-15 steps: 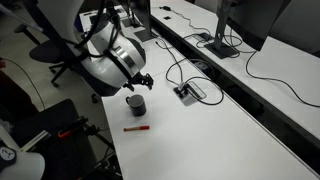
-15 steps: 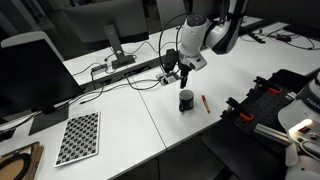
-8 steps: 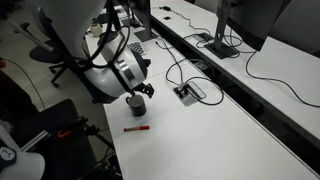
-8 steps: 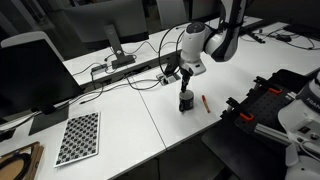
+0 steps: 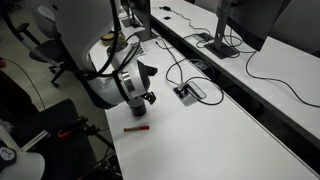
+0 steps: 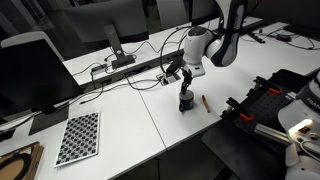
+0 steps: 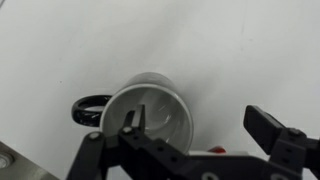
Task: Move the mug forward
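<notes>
Next, my gripper stays nearly in place and draws its fingers together onto the mug's rim (image 5: 137,107) (image 7: 189,122) opposite the handle.
The dark mug (image 6: 185,102) stands upright on the white table, near the table's edge. In the wrist view the mug (image 7: 150,108) shows from above with its handle (image 7: 88,106) to the left. My gripper (image 7: 200,125) is open right above it. One finger is over the mug's opening and the other is well off to the side over bare table. In both exterior views most of the mug shows below the gripper. A thin red pen (image 5: 136,128) (image 6: 205,102) lies beside the mug.
A socket box (image 5: 190,92) with cables lies just behind the mug. Monitor stands (image 5: 222,42) and cables fill the back of the table. A checkered board (image 6: 78,137) lies far off near the front edge. An office chair (image 5: 55,48) stands by the table.
The arm has lowered and shifted over the mug, so the gripper is now just above it. The mug and the pen have not moved.
</notes>
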{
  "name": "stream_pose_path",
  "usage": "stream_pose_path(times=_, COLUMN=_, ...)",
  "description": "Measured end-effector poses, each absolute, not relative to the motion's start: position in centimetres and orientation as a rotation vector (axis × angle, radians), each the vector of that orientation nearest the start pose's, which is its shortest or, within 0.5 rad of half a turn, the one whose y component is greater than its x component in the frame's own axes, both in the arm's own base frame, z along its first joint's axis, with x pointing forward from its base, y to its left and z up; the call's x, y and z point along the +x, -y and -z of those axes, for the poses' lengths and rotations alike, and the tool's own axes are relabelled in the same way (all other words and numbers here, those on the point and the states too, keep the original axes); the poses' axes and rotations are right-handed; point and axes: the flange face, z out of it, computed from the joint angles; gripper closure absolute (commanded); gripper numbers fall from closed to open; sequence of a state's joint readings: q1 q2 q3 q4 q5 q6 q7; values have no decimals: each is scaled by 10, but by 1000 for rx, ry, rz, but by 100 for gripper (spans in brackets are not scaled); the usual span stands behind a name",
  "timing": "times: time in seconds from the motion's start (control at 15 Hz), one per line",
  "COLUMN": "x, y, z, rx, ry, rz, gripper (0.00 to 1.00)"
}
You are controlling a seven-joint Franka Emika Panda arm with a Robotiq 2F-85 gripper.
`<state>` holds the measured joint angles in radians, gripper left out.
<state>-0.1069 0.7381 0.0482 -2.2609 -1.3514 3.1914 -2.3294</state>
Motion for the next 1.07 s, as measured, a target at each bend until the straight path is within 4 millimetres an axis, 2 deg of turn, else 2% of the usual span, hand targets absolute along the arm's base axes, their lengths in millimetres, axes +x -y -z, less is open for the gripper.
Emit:
stream_pose_path(times=0.27, x=452, y=-66, z=-42, rx=-607, ry=-2915, rz=-87, gripper=0)
stream_pose_path(times=0.33, x=452, y=-66, z=-40, rx=-589, ry=-2921, rz=-99, gripper=11)
stream_pose_path(times=0.4, x=451, y=-66, z=-39, rx=-574, ry=-2926, rz=-110, gripper=28)
stream_pose_path(times=0.87, x=452, y=-65, z=-32, rx=-500, ry=-2945, rz=-166, gripper=81)
stream_pose_path(times=1.07, x=452, y=-64, z=-31, rx=-486, ry=-2948, rz=-176, gripper=99)
